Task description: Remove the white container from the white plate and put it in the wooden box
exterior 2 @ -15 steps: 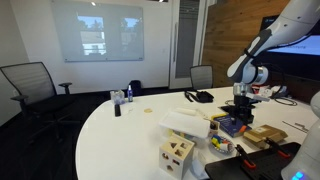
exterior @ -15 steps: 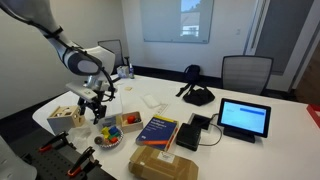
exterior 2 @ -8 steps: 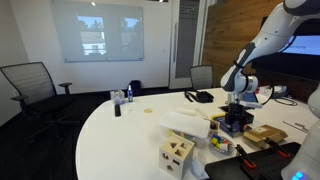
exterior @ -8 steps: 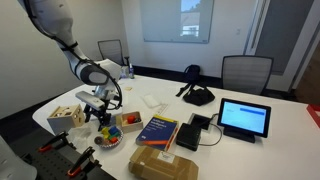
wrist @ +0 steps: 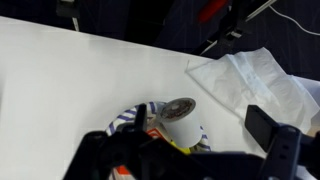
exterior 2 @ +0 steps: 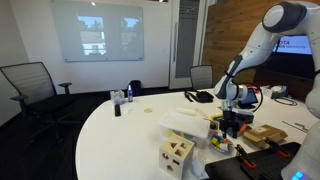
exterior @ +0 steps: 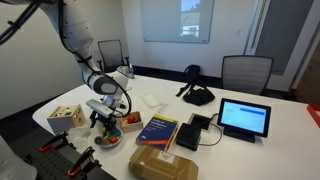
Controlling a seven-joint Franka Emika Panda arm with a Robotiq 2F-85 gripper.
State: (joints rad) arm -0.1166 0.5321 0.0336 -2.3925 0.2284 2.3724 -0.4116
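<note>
The white container (wrist: 182,124) lies between but still below my fingers. My gripper comes down toward the plate (exterior: 108,139) next and closes on the container's sides.
In the wrist view the white container (wrist: 182,124) is a small white tub with a dark round top. It lies tilted on the white plate (wrist: 128,117), whose rim has blue stripes, among several colourful bits. My gripper (wrist: 180,138) is open, with one dark finger on each side of the container and not touching it. In both exterior views the gripper (exterior: 104,122) (exterior 2: 232,123) hangs low over the plate (exterior: 108,139). The pale wooden box (exterior: 67,117) (exterior 2: 177,155) with cut holes stands beside the plate near the table edge.
A crumpled clear plastic sheet (wrist: 250,80) lies next to the plate. A book, a brown cardboard package (exterior: 164,165), a tablet (exterior: 245,118) and black gear (exterior: 196,95) sit further along the table. Clamps (exterior: 70,150) grip the table's front edge.
The arm has come down over the plate. The gripper is now still above the container, which has not moved.
</note>
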